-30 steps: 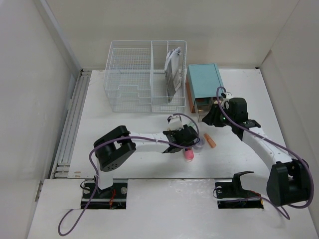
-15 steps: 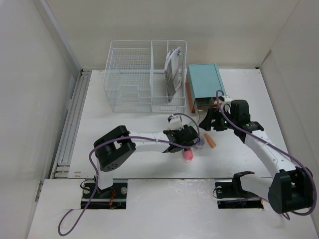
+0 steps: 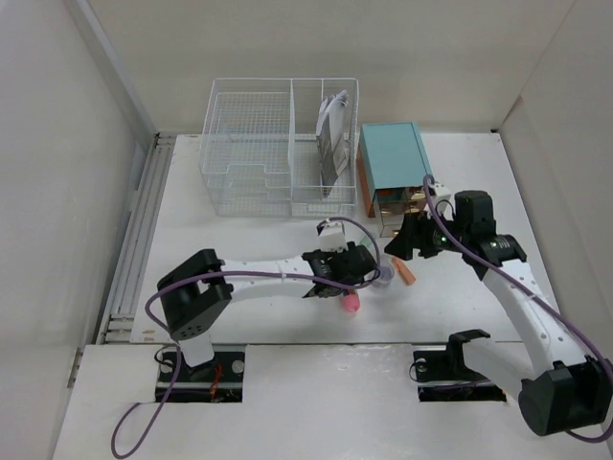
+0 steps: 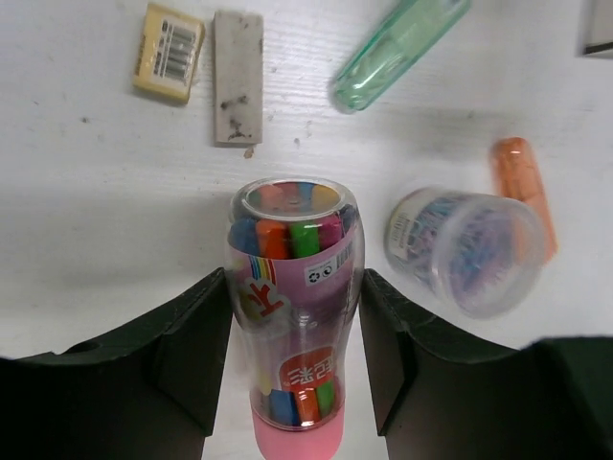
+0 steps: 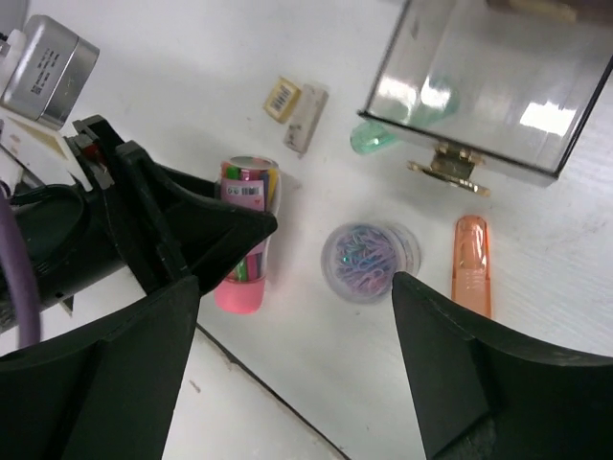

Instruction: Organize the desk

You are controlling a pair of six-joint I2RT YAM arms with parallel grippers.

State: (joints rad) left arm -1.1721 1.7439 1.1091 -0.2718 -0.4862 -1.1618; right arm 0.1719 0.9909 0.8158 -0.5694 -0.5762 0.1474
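Note:
The left gripper lifts outward over the open drawer [image 3: 391, 217] next, as the drawer lies to its right in the top view. Then it lowers and releases the bottle.
The desk [image 3: 239, 240] is a white tabletop strewn with small stationery. My left gripper [image 4: 295, 278] is shut on a clear bottle of coloured markers [image 4: 295, 316] with a pink cap, a finger on each side; from above the gripper [image 3: 352, 287] is mid-desk and the pink cap [image 3: 351, 303] shows below it. My right gripper [image 5: 297, 287] is open and holds nothing, hanging over a clear tub of paper clips [image 5: 369, 259]. Seen from above, that gripper [image 3: 400, 246] sits just in front of the teal drawer box [image 3: 393, 158].
A white wire basket [image 3: 278, 144] holding papers stands at the back. A shiny open drawer [image 5: 488, 86] juts from the teal box, with a green tube [image 4: 397, 50] at its foot. An orange tube [image 4: 522, 187], a yellow eraser [image 4: 169, 52] and a grey eraser [image 4: 238, 77] lie nearby.
My right gripper has opened wide and drawn back from the teal box's drawer. The left arm has swung its elbow left and carried the marker bottle slightly left and nearer.

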